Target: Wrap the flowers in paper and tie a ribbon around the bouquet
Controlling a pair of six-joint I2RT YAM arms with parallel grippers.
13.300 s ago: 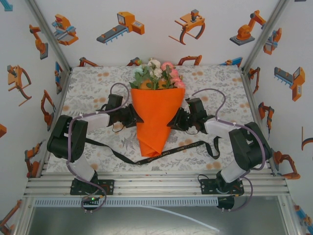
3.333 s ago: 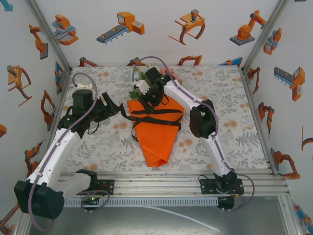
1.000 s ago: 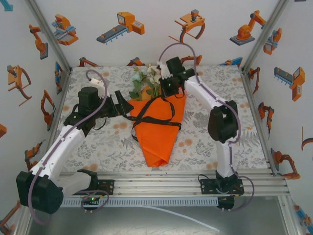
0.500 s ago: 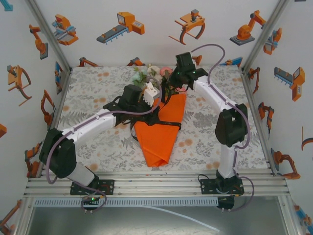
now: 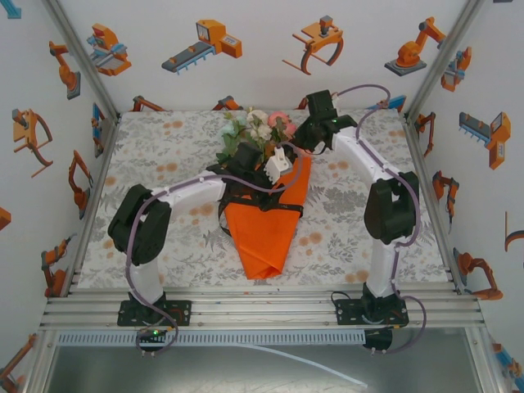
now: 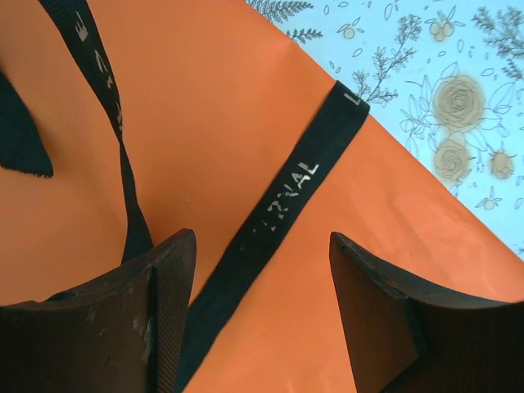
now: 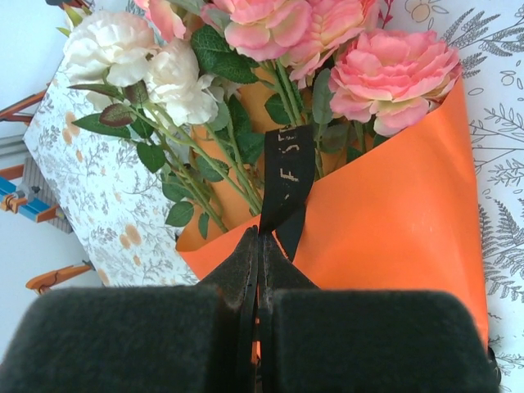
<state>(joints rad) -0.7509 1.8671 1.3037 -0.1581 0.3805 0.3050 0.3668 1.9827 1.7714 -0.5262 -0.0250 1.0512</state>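
Note:
My right gripper has the ribbon crossing the cone [image 5: 290, 206] behind it, so next I must pull the pinched end back toward that ribbon, clear of the flowers [image 5: 260, 129], and release it.
The bouquet [image 5: 264, 225] lies mid-table, an orange paper [image 7: 393, 205] cone with its point toward the arms. Pink and white flowers [image 5: 260, 129] spill from its far, wide end. A black ribbon [image 5: 264, 199] crosses the cone. My left gripper [image 5: 270, 174] hovers over the cone's upper part, open. In the left wrist view a ribbon [image 6: 286, 201] strip runs diagonally over the paper [image 6: 213, 106] between the spread fingers [image 6: 168, 282], nearer the left one. My right gripper [image 5: 297, 147] is at the cone's far right corner, shut on a ribbon [image 7: 288, 184] end beside the flowers [image 7: 270, 33].
A floral-print tablecloth [image 5: 164, 155] covers the table. White walls with orange robot pictures close in the back and sides. An aluminium rail [image 5: 262, 311] runs along the near edge. A loose ribbon loop [image 5: 223, 227] hangs off the cone's left side.
My left arm has swung from the cone's left side to over the cone, and its jaws have narrowed. My right gripper has drawn the ribbon end to the right and back.

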